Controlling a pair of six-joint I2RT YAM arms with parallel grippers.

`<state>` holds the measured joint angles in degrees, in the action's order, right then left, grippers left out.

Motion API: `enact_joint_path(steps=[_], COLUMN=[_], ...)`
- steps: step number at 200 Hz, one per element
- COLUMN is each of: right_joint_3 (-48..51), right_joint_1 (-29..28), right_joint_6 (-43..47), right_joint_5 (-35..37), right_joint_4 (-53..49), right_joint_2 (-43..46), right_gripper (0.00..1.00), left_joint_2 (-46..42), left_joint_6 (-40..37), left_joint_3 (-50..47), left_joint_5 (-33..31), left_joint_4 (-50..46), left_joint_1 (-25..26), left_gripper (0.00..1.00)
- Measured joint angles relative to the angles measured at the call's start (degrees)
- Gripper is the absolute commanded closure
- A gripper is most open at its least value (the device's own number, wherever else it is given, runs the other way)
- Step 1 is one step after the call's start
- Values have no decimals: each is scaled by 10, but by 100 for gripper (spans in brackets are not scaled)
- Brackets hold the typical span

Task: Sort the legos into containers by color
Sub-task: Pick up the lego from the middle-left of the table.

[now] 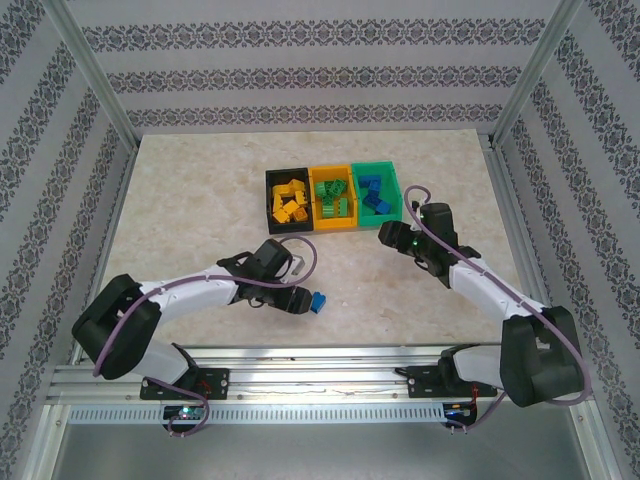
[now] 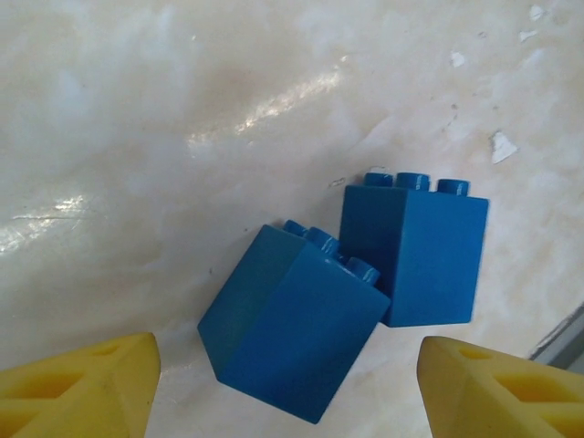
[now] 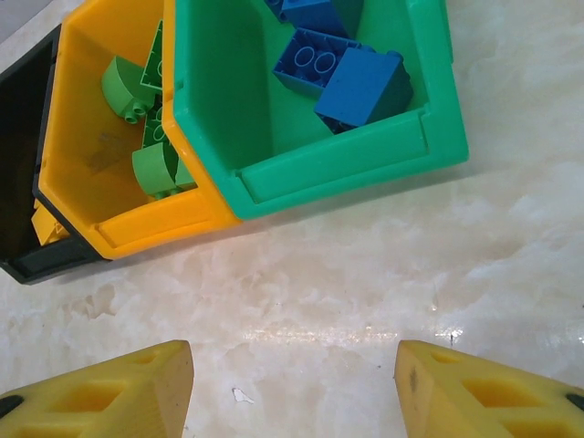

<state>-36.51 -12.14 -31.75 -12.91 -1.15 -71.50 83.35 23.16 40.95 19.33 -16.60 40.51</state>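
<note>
The tilted lego needs my left gripper to move down next and close around it, with one finger beside the upright lego.
Two blue legos lie on the table near its front edge: a tilted one [image 2: 290, 333] touching an upright one [image 2: 420, 251], seen together as a blue spot [image 1: 319, 301]. My left gripper [image 1: 303, 300] is open just left of them, its yellow fingers [image 2: 78, 388] wide on both sides of the tilted lego without touching it. The black bin [image 1: 287, 200] holds yellow legos, the orange-yellow bin [image 1: 333, 198] green legos [image 3: 151, 164], the green bin [image 1: 377, 191] blue legos [image 3: 363, 87]. My right gripper [image 1: 392, 237] hovers open just in front of the green bin [image 3: 319, 169], holding nothing.
The marble tabletop [image 1: 180, 210] stretches wide to the left of the bins. The metal frame rail [image 1: 320, 355] runs along the near edge, close in front of the blue legos. Patterned walls enclose the table's other sides.
</note>
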Motion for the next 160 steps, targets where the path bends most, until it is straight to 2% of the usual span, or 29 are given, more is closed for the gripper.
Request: enact_joint_path(steps=[100, 143, 160], right_joint_3=[24, 32, 32], right_joint_1=[0, 0, 0], right_joint_6=[0, 2, 2], right_joint_5=[10, 16, 16], right_joint_4=[-9, -11, -12], right_joint_2=[38, 41, 41], right_gripper=[39, 38, 38], left_joint_2=[78, 115, 119], left_joint_6=[-92, -115, -122], left_joint_3=[99, 119, 123], left_joint_5=[-62, -73, -74], left_joint_4=[-99, -117, -120], left_joint_1=[23, 34, 39], left_gripper=[33, 40, 49])
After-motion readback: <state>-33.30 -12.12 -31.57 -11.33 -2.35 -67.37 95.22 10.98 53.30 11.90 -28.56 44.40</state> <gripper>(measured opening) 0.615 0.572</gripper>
